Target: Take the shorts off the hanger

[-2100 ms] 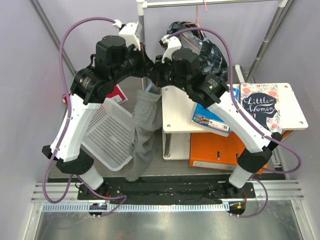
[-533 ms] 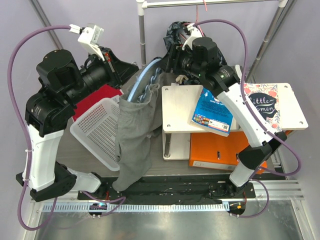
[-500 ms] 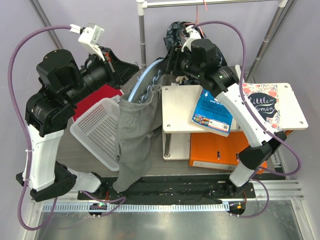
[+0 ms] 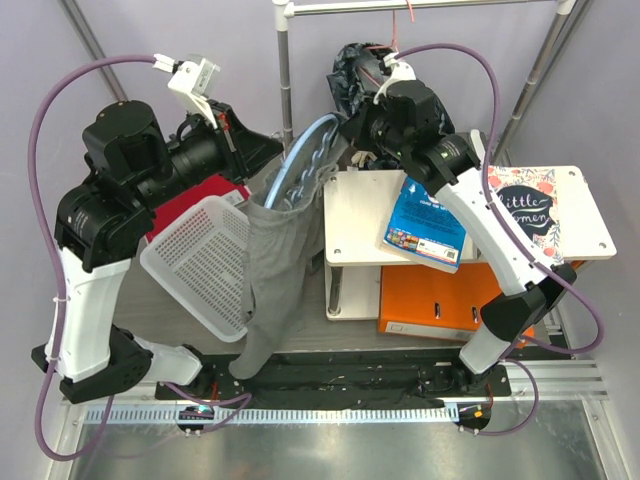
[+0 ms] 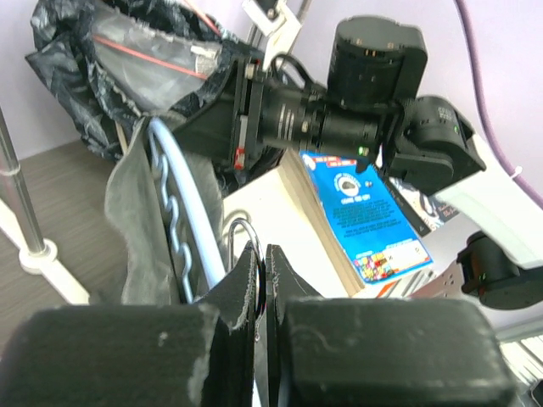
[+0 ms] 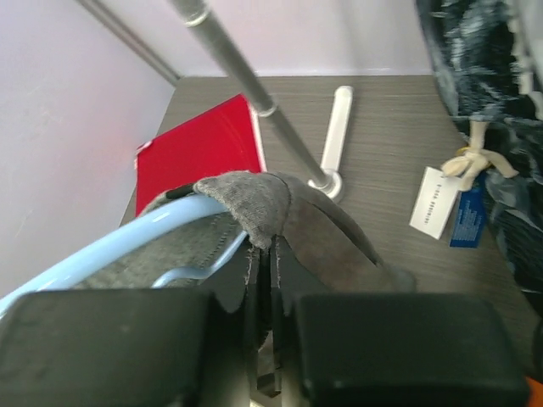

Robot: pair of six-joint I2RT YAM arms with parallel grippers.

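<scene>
The white mesh basket (image 4: 203, 258) stands empty, so next I will move my right gripper to the left in the top view, over that basket, and release the grey garment (image 4: 270, 270).
The black marbled shorts (image 4: 352, 62) hang at the back on the thin pink-red hanger (image 4: 397, 38), partly hidden behind my right arm. They also show in the left wrist view (image 5: 81, 68) with the red wire (image 5: 144, 54), and at the top right of the right wrist view (image 6: 484, 68) with cream cords (image 6: 475, 151). My left gripper (image 4: 262, 150) (image 5: 263, 254) is shut on the metal hook (image 5: 240, 231) of a light-blue hanger (image 4: 300, 150). My right gripper (image 4: 347, 135) (image 6: 271, 250) is shut on the edge of a long grey garment (image 4: 270, 270) (image 6: 254, 193) draped over that blue hanger.
A white mesh basket (image 4: 200, 265) and a red book (image 4: 195, 195) lie at the left. A white shelf (image 4: 360, 215) with a blue book (image 4: 425, 225), a "Little Women" book (image 4: 525, 205) and an orange box (image 4: 430, 300) stand at the right. A rack pole (image 4: 283, 70) rises behind.
The arms have drawn apart, the left one swinging left and up with the blue hanger. In the last half second the hanger has tipped higher and the grey garment hangs narrower.
</scene>
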